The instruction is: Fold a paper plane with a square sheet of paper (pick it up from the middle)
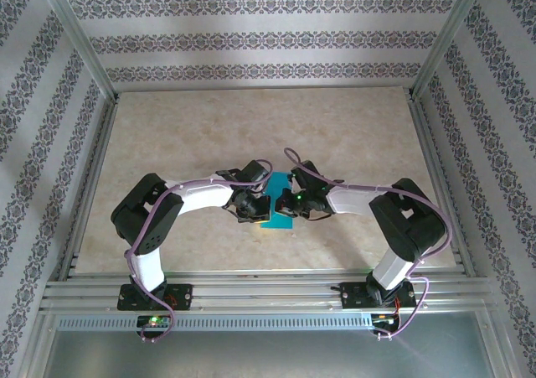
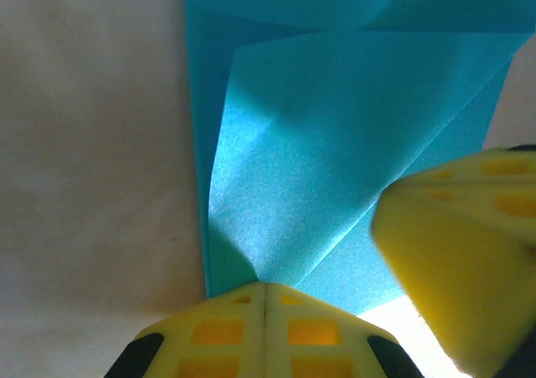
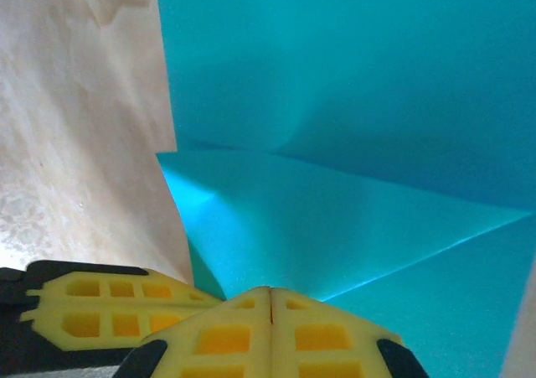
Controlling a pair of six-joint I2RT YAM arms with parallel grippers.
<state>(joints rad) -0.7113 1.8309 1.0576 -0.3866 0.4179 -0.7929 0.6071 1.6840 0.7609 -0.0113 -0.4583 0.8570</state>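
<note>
The right gripper slides away from my base along the flap's diagonal crease next, toward the crease's far end (image 3: pixel 507 220), and then will lift off past the paper's edge before it opens.
The teal-blue square sheet of paper (image 1: pixel 277 220) lies partly folded at the table's middle, between both grippers. My left gripper (image 1: pixel 266 202) and right gripper (image 1: pixel 285 202) meet tip to tip over it. In the left wrist view the left gripper (image 2: pixel 265 284) is shut, and a raised triangular flap of the sheet (image 2: pixel 335 143) narrows into its seam. One right fingertip (image 2: pixel 461 252) shows beside it. In the right wrist view the right gripper (image 3: pixel 270 289) is shut on a creased flap of the sheet (image 3: pixel 352 101), with a left fingertip (image 3: pixel 100 311) close at the left.
The beige marbled table (image 1: pixel 251 126) stretches bare behind and to both sides of the arms. Aluminium rails (image 1: pixel 251 290) run along its near edge, and patterned walls (image 1: pixel 251 43) with metal posts close in the back and sides.
</note>
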